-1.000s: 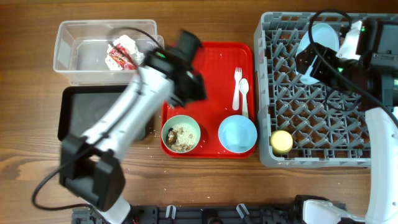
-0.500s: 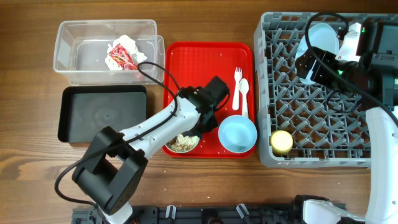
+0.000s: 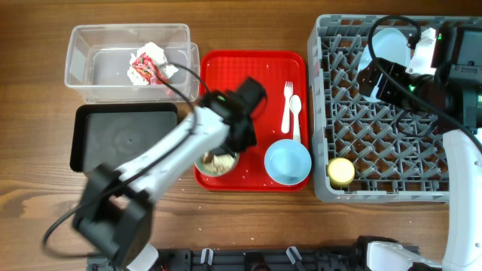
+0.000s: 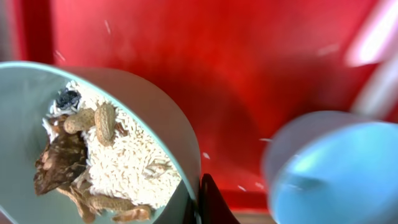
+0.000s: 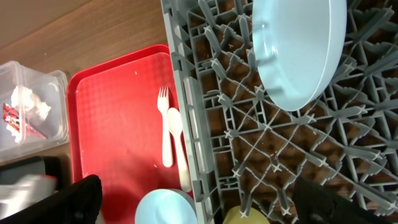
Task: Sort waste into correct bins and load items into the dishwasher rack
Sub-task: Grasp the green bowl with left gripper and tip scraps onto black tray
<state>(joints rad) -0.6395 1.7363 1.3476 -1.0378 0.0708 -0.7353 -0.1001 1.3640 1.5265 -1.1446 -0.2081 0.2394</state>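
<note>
The bowl holds scraps, so the robot's left gripper needs to rise, tip the bowl over the black tray, then go down and release it on the red tray.
My left gripper [image 3: 234, 148] [image 4: 199, 200] is shut on the right rim of the pale green bowl [image 3: 215, 162] [image 4: 25, 112], which holds rice and brown scraps [image 4: 124, 162] on the red tray [image 3: 256, 75]. Beside it sits the light blue bowl [image 3: 288, 162] [image 4: 336, 168]. A white fork [image 3: 287, 105] and spoon [image 3: 295, 113] lie further back. In the dishwasher rack [image 3: 354, 135] [image 5: 249, 124] lean the pale blue plate [image 3: 392, 45] [image 5: 298, 50] and the yellow cup [image 3: 341, 172]. My right gripper [image 3: 374, 79] [image 5: 211, 205] hangs open above the rack, holding nothing.
The clear tub [image 3: 98, 68] at the back left holds the crumpled napkin [image 3: 154, 54] and the red wrapper [image 3: 143, 71]. The black tray [image 3: 124, 139] lies in front of it, left of the red tray. Rice grains dot the wood near the red tray's front edge.
My left arm moved down to the green bowl and its jaws closed on the rim. The right arm has not moved.
</note>
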